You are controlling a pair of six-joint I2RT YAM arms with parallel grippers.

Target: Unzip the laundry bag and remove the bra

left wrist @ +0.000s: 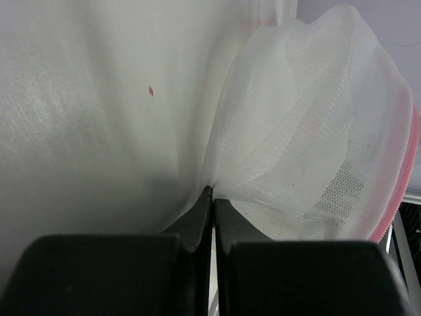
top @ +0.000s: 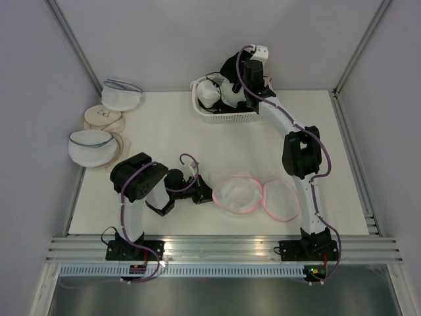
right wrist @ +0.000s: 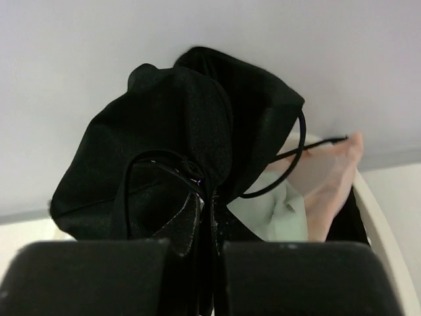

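I need to lower my right gripper onto the white garment in the basket [right wrist: 275, 209] next and release the black bra [right wrist: 177, 125], because the bra still hangs bunched above the clothes.
The laundry bag [top: 240, 195] lies unzipped at the table's front middle, its two pink-rimmed white mesh halves spread side by side. My left gripper [top: 206, 195] is shut on the mesh at the left half's edge. In the left wrist view the fingertips [left wrist: 213, 191] pinch the white mesh [left wrist: 309, 145], whose pink zipper trim [left wrist: 402, 178] runs down the right. My right gripper [right wrist: 207, 197] is shut on the black bra [right wrist: 177, 125], which hangs bunched with a thin strap [right wrist: 289, 172] looping out. From above, that gripper [top: 229, 92] is over the white basket [top: 227, 117] at the back.
The basket holds a white garment [right wrist: 279, 212] and a pale pink one [right wrist: 332, 174]; its rim [right wrist: 389, 240] shows at right. Two white mesh bags with blue-grey trim [top: 122, 94] [top: 90, 146] and beige round pads [top: 103, 118] lie at the table's left edge.
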